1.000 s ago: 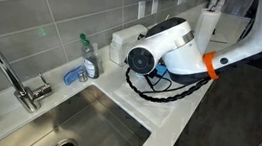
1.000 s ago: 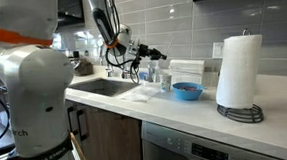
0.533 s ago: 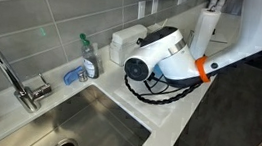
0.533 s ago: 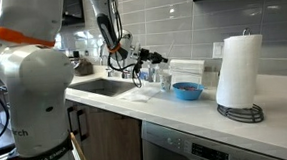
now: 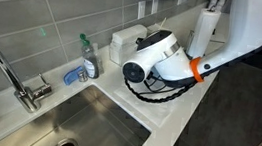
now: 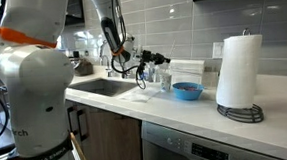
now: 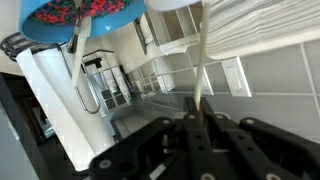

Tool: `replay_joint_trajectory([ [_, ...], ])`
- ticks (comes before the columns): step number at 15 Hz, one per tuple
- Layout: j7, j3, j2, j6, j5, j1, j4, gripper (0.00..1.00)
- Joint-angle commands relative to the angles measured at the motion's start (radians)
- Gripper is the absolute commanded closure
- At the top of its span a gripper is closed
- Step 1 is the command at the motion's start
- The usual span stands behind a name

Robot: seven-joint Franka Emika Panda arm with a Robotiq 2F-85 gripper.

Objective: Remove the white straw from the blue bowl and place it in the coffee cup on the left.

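The straw already runs toward the coffee cup's white rim below my gripper, so I will lower slightly and release the straw.
My gripper is shut on the white straw, a thin pale stick that runs from between the fingertips up across the wrist view. That view stands upside down, and the blue bowl shows in its top left corner, apart from the straw. In an exterior view the gripper hangs above the counter, to the left of the blue bowl. In the other exterior view the arm hides the bowl. Small containers stand under the gripper, the coffee cup among them.
A paper towel roll stands right of the bowl and also shows in the other exterior view. A sink with a faucet, a soap bottle and a blue scrubber lie left of the arm. A white ribbed box is behind.
The arm has shifted a little towards the sink side and the wrist has turned slightly, with the straw still held. The bowl has not moved.
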Motion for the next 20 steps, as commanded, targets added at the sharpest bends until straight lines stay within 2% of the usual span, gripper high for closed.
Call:
replay_joint_trajectory([
  [1, 0.019, 0.001, 0.045, -0.029, -0.03, 0.005, 0.018, 0.98],
  [14, 0.006, 0.004, 0.101, -0.013, -0.055, 0.006, 0.034, 0.98],
  [15, 0.005, 0.004, 0.101, -0.013, -0.054, 0.006, 0.035, 0.69],
  [17, 0.006, 0.005, 0.1, -0.014, -0.055, 0.008, 0.035, 0.61],
  [20, 0.008, 0.009, 0.093, -0.012, -0.056, 0.01, 0.032, 0.38],
])
